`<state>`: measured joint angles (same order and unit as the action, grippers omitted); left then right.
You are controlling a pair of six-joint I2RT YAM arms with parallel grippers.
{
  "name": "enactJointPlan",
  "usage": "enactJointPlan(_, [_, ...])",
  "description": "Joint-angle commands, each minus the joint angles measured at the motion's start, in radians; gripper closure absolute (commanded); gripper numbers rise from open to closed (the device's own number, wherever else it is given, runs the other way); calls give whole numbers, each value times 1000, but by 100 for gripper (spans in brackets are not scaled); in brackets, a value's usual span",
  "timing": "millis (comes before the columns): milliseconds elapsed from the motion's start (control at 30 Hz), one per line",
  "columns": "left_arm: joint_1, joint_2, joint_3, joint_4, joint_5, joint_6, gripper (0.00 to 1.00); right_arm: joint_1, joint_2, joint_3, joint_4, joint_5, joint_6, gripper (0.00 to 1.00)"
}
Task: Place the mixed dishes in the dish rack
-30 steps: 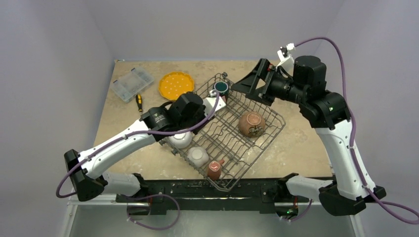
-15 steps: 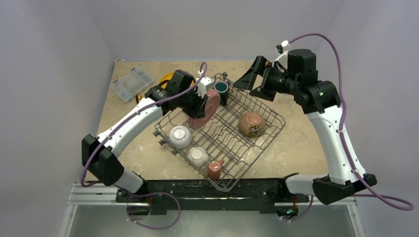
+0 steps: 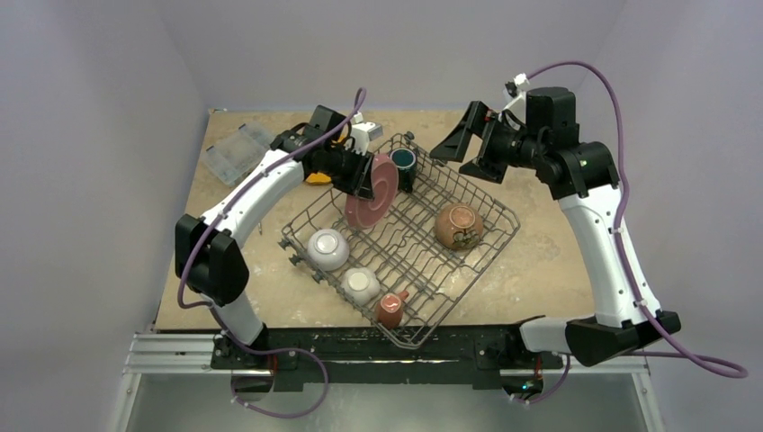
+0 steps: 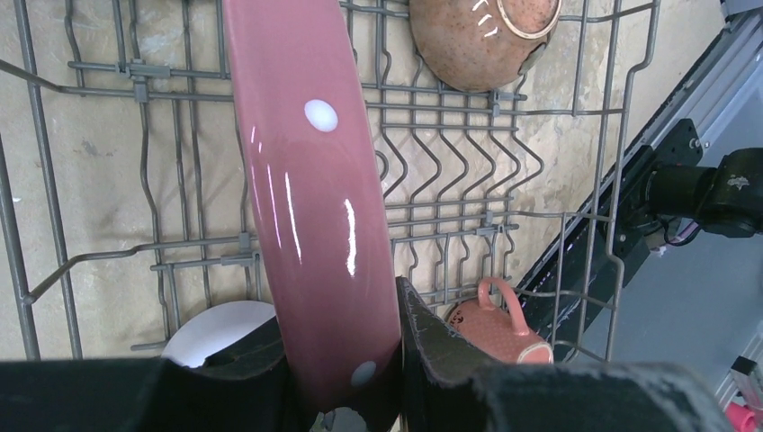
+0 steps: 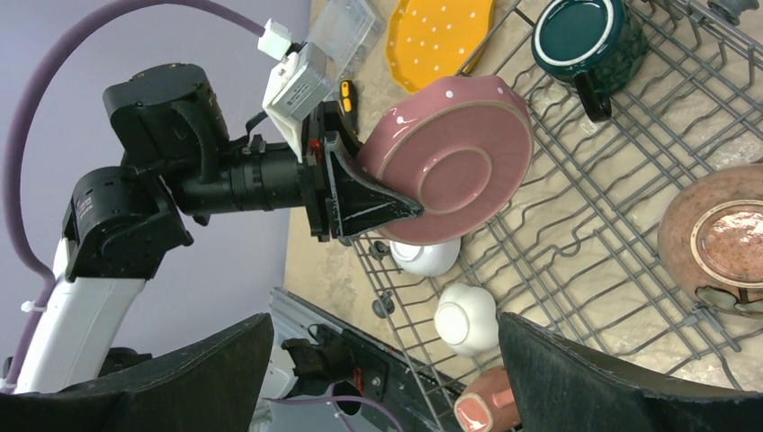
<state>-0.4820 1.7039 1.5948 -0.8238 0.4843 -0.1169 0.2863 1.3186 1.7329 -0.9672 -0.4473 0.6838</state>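
Observation:
My left gripper lowers the plate on edge next, and then releases the plate's rim.
My left gripper (image 3: 358, 174) is shut on the rim of the pink white-dotted plate (image 3: 372, 191), holding it on edge over the far-left part of the dish rack (image 3: 490, 252). Its pads clamp the plate (image 4: 315, 180) in the left wrist view. I cannot tell whether the plate touches the tines. In the rack lie the dark teal mug (image 3: 403, 162), brown bowl (image 3: 459, 225), white bowl (image 3: 327, 248), small floral bowl (image 3: 360, 285) and red-and-white mug (image 3: 391, 309). The yellow plate (image 5: 441, 36) lies on the table beyond the rack. My right gripper (image 3: 457, 149) is open and empty above the rack's far corner.
The clear plastic box (image 3: 236, 151) sits at the table's far left. The screwdriver (image 5: 346, 94) lies between it and the yellow plate. My left arm (image 3: 261, 184) arches over the table left of the rack. Walls close the table on three sides.
My left arm swung from the rack's near-left side toward the far side, and the pink plate came into view held on edge. My right gripper shifted slightly back and left.

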Motion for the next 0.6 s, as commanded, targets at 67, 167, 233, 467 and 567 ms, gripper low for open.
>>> enactJointPlan(67, [5, 11, 117, -1, 52, 24, 100, -16, -12, 18, 4, -28, -25, 2])
enactJointPlan(167, [3, 26, 140, -45, 18, 76, 100, -20, -14, 12, 6, -30, -22, 2])
enactJointPlan(233, [5, 31, 138, -59, 9, 97, 100, -21, -17, 2, 15, -34, -17, 2])
enactJointPlan(467, [4, 74, 137, -62, 46, 112, 100, -22, -25, -30, 39, -45, 0, 2])
enactJointPlan(567, [5, 94, 147, -63, 41, 112, 100, -25, -29, -32, 40, -40, 2, 2])
